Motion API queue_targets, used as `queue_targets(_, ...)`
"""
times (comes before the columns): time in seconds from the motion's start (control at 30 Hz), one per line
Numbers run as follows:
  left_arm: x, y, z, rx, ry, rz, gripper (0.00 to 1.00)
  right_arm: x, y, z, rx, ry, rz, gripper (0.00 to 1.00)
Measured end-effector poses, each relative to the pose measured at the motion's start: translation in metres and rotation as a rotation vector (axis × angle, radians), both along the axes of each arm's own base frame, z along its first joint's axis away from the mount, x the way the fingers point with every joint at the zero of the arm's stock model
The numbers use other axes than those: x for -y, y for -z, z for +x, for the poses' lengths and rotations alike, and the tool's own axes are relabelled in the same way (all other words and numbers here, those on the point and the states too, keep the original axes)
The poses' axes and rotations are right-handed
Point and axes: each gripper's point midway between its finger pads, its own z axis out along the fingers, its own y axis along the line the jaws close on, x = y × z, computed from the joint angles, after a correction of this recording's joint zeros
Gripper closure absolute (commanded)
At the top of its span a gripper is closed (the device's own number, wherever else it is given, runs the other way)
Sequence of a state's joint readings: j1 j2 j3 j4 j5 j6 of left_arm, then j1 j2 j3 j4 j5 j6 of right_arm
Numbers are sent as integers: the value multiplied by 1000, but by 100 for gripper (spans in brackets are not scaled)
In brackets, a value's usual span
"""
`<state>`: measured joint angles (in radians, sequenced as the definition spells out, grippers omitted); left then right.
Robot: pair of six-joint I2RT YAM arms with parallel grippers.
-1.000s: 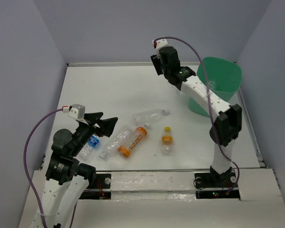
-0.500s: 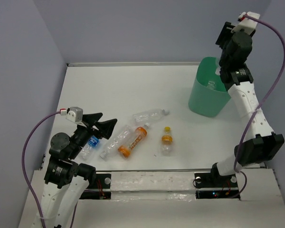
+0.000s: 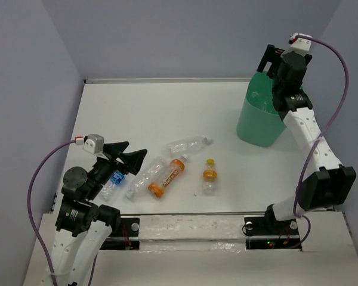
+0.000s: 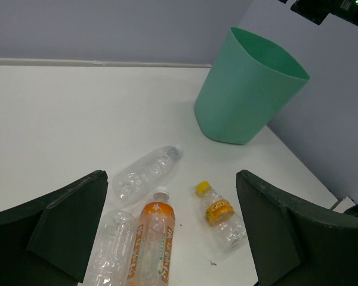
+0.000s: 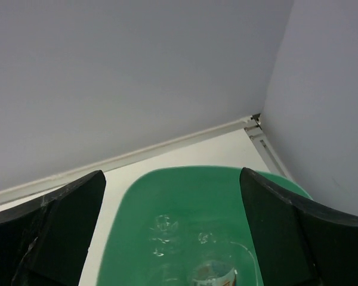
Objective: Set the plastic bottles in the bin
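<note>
The small yellow-capped bottle lies apart from the others. So my right gripper swings back from the bin [image 3: 258, 122] and down onto the clear lower body [image 3: 209, 185] of that bottle next.
The mint-green bin [image 3: 258, 122] stands at the back right. My right gripper [image 3: 273, 70] hangs open over its rim with nothing between the fingers. In the right wrist view the bin [image 5: 185, 196] holds clear plastic bottles [image 5: 167, 233], one with a label [image 5: 218, 275]. Several plastic bottles lie near the front: a clear one [image 3: 185, 145], an orange-labelled one [image 3: 167, 176], a crushed clear one [image 3: 144, 177], a small yellow-capped one [image 3: 209, 176] and a blue-labelled one [image 3: 114, 180]. My left gripper [image 3: 128, 158] hovers open above the blue-labelled one, aimed at the orange-labelled bottle [image 4: 152, 238].
Grey walls close the table on three sides, and the bin sits close to the right wall [image 3: 346, 89]. A raised rail [image 3: 167, 80] runs along the table's back edge. The bin [image 4: 247, 89] shows beyond the bottles in the left wrist view.
My right arm swung from the back middle of the table to above the bin and its gripper opened. The left arm and the bottles on the table have not moved.
</note>
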<state>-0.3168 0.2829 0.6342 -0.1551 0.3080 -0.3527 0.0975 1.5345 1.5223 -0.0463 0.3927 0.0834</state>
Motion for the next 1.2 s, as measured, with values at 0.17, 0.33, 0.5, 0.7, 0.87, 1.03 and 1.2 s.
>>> queue_targets(0.17, 0, 0, 0, 0, 3, 0, 1, -84, -48, -47, 107, -191, 39, 8)
queue_targets(0.33, 1, 3, 2, -12, 3, 4, 1, -214, 3, -132, 19, -562, 136, 12)
queue_targets(0.5, 3, 8, 7, -40, 7, 13, 1, -267, 140, -197, -331, -679, 148, 6)
queue_targets(0.7, 4, 9, 7, -42, 10, 14, 1, -250, 253, -263, -654, -588, 156, 0)
queue_targets(0.87, 5, 9, 7, -42, 14, 14, 1, -238, 293, -289, -777, -519, 179, 4)
queue_targets(1.03, 5, 9, 6, -42, 16, 14, 1, -245, 332, -304, -880, -474, 185, 26)
queue_targets(1.2, 5, 9, 6, -42, 18, 14, 1, -229, 344, -303, -866, -373, 189, 36)
